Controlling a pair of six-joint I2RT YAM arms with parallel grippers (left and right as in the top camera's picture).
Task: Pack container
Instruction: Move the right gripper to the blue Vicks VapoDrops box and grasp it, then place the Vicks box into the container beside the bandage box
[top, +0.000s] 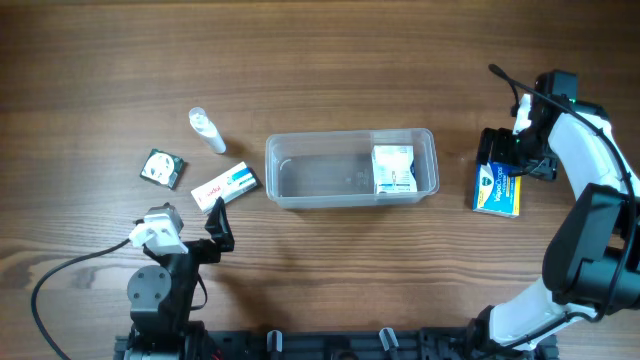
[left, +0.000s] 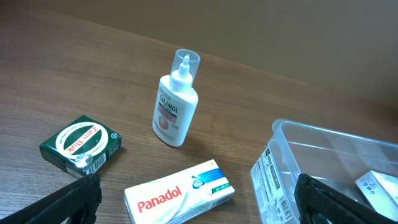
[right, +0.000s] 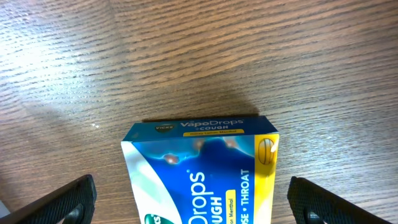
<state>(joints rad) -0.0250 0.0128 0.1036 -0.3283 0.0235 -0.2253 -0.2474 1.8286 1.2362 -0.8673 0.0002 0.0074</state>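
My right gripper will move down around the box's far end (top: 493, 174) (right: 201, 155) and close, as the VapoDrops box lies below with its sides clear of both spread fingers.
The clear container (top: 320, 140) lies mid-table with a white box (top: 393, 168) standing in its right end. To its right lies a blue and yellow VapoDrops box (top: 498, 190), and my right gripper (top: 512, 158) hangs open over that box's far end. In the right wrist view the VapoDrops box (right: 199, 162) sits between my right gripper's (right: 199, 202) spread fingers (right: 65, 202), clear of both. My left gripper (top: 205, 228) is open near the table's front. A Panadol box (left: 180, 196) lies flat just beyond the left gripper's (left: 205, 208) fingers (left: 74, 199), untouched.
A white Calamol bottle (left: 173, 102) lies beyond the Panadol box, and a small green Zam-Buk box (left: 81, 144) lies to its left. The container's near corner (left: 280, 168) shows a label beside my left gripper's right finger. Bare wood surrounds the items.
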